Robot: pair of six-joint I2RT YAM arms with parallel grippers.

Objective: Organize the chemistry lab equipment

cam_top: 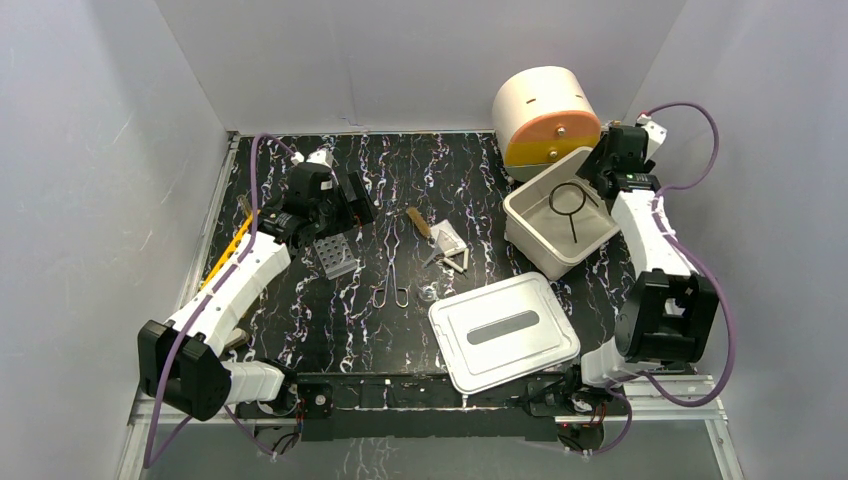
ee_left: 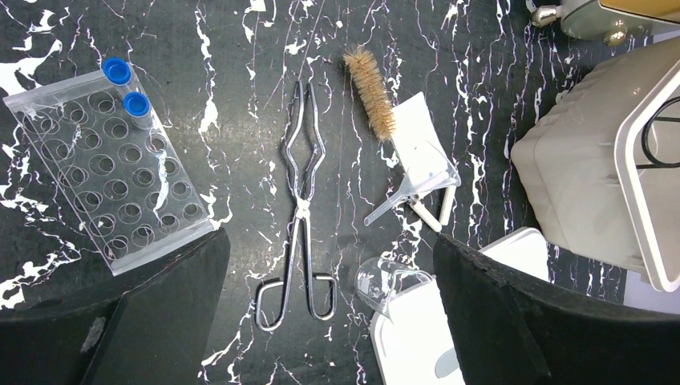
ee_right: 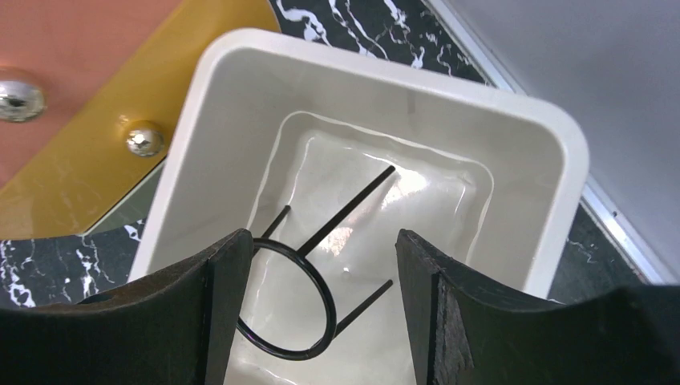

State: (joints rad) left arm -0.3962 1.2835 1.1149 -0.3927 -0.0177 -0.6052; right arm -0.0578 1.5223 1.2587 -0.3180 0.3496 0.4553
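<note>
I need to lower my right gripper into the white bin (ee_right: 385, 72) next, onto the wire loop's long middle leg (ee_right: 349, 207), and close it there, because that leg reaches clear of the ring between the others.
The black tripod stand (ee_right: 293, 301) stands inside the white bin (ee_right: 385, 72), its ring on top and its three straight legs against the bin floor. My right gripper (ee_right: 321, 249) hangs just above it, open, gripping nothing; the ring's edge runs behind the left finger. From above, the ring (cam_top: 568, 203) shows in the bin (cam_top: 530, 235). My left gripper (ee_left: 329, 265) is open and empty over the mat. Below it lie the metal tongs (ee_left: 301, 200). The grey tube rack (ee_left: 104, 176) holds two blue-capped tubes (ee_left: 127, 88). A bristle brush (ee_left: 370, 92) and the white triangle (ee_left: 425, 172) lie to the right.
A small clear beaker (ee_left: 385, 281) lies on its side against the white bin lid (cam_top: 503, 330) at the near centre. A cream and orange drum (cam_top: 545, 115) stands behind the bin. White walls close in the black marbled mat (cam_top: 300, 320).
</note>
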